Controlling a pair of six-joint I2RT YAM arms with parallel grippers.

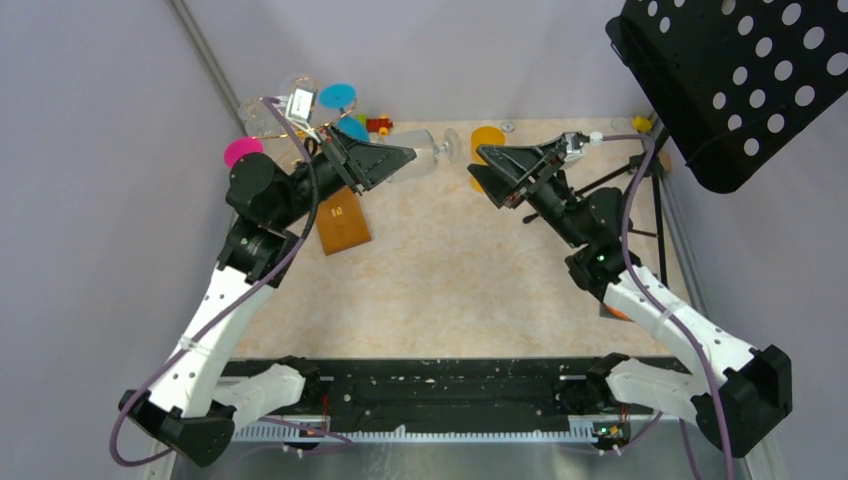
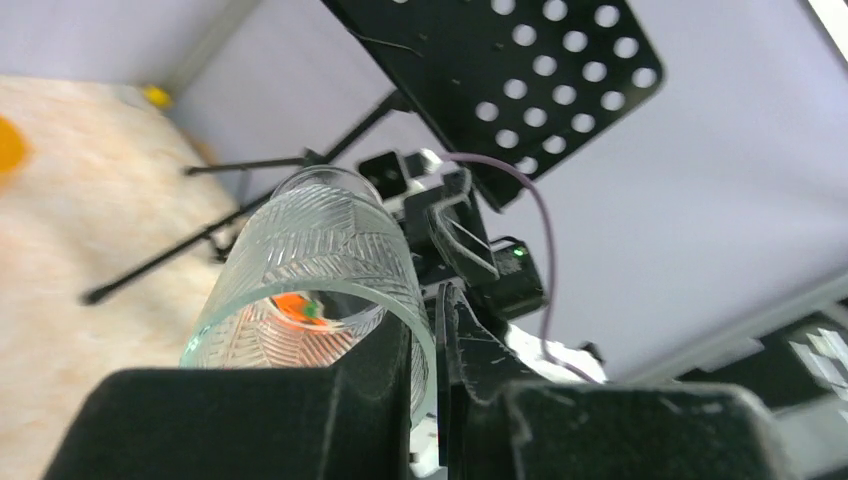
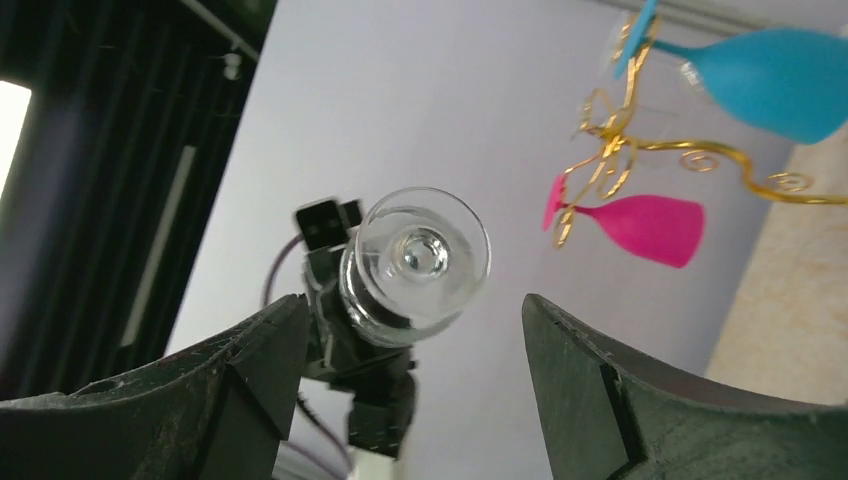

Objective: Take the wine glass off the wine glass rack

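Observation:
The glass comes down foot-first next for release as my left gripper tilts down, since the bare tabletop [image 1: 441, 192] beside the orange object lies below my gripper.
My left gripper [image 1: 405, 158] is shut on the wall of a clear ribbed wine glass [image 1: 428, 150] and holds it level, off the rack, foot pointing right. In the left wrist view the glass [image 2: 320, 260] has its rim pinched between my fingers [image 2: 435, 320]. The gold wire rack [image 1: 290, 125] stands at the back left on a brown wooden base [image 1: 343, 222], with blue [image 1: 338, 96] and pink [image 1: 243, 152] glasses hanging on it. My right gripper [image 1: 480, 160] is open, facing the glass's foot [image 3: 425, 255] a short way off; its jaws [image 3: 415, 310] are wide apart. The rack [image 3: 620, 150] also shows there.
A black perforated music stand [image 1: 740, 80] on tripod legs [image 1: 625, 175] rises at the back right, over the right arm. An orange round object [image 1: 488, 138] sits behind the right gripper. Small toys [image 1: 378, 125] lie along the back wall.

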